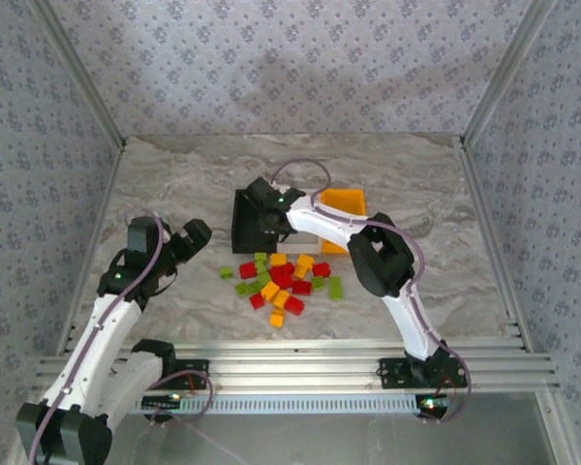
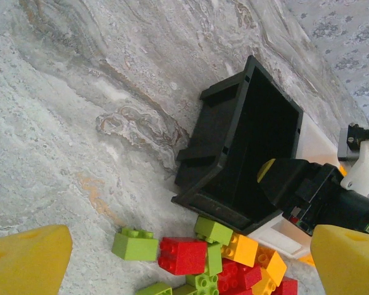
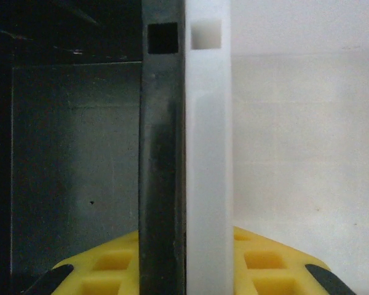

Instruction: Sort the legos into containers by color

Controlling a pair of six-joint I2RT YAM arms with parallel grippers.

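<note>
The legos lie close against the bins' near side. My right gripper will push the joined black bin's side (image 3: pixel 163 153) outward, away from the lego pile, and release it.
The legos (image 1: pixel 286 279), lime green, red and orange-yellow, lie in a loose pile just in front of the containers. The black bin (image 1: pixel 244 228), white bin (image 1: pixel 315 240) and orange bin (image 1: pixel 345 205) stand joined in a row. My right gripper (image 1: pixel 271 208) reaches down at the black bin's right side. In the right wrist view its yellow fingers (image 3: pixel 104 270) are clamped on the joined black wall (image 3: pixel 163 153) and white wall (image 3: pixel 208 153). My left gripper (image 1: pixel 189 237) hangs open left of the pile, above bare table (image 2: pixel 187 255).
The marble table (image 1: pixel 174 174) is bounded by patterned walls at the back and both sides, and by an aluminium rail (image 1: pixel 290 358) at the near edge. The black bin's inside (image 2: pixel 258 141) looks bare where it shows.
</note>
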